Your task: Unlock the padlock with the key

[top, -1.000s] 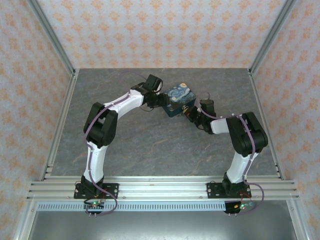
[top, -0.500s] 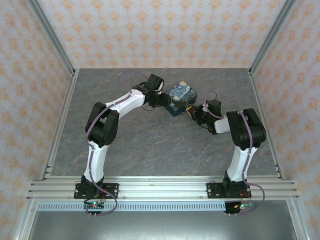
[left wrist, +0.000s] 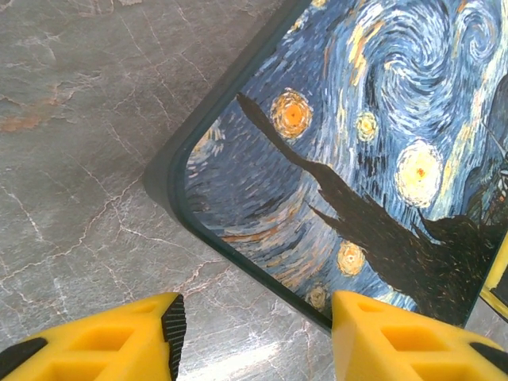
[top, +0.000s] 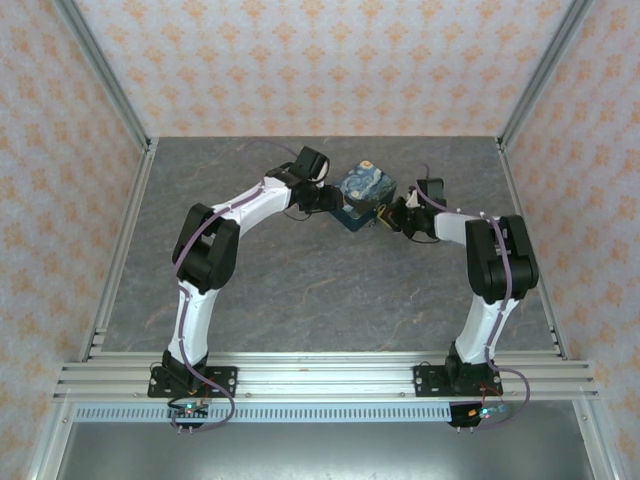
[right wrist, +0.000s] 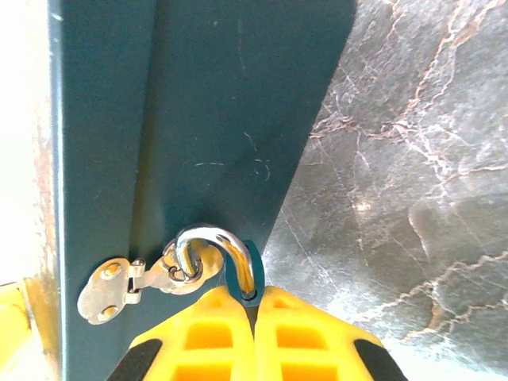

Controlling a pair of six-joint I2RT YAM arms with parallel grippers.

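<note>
My right gripper next needs to back away from the hasp (right wrist: 119, 290), over the bare tabletop beside the box, to release the padlock's body, as its shackle still hooks the hasp.
The dark blue starry box (top: 363, 186) sits on the grey table, far of centre. My left gripper (top: 335, 203) is at its left side. In the left wrist view the left gripper (left wrist: 255, 317) stands open over bare table. Its right fingertip (left wrist: 357, 325) covers the box's (left wrist: 357, 143) near edge, and the other fingertip is apart from it. My right gripper (top: 388, 215) is at the box's right side. There the padlock (right wrist: 242, 270), teal with a silver shackle, hangs from the hasp (right wrist: 119, 290) on the box's side (right wrist: 198, 103). The right gripper (right wrist: 254, 298) is shut, its tips at the padlock's top. The key is hidden.
Aluminium posts and patterned walls close in the table (top: 300, 280) at the left, right and back. A metal rail (top: 320, 375) with both arm bases runs along the near edge. Open grey surface lies between the arms and the box.
My right gripper has shifted slightly away from the near edge, still at the box's right side. The box has shifted slightly farther back. The left gripper has narrowed a little.
</note>
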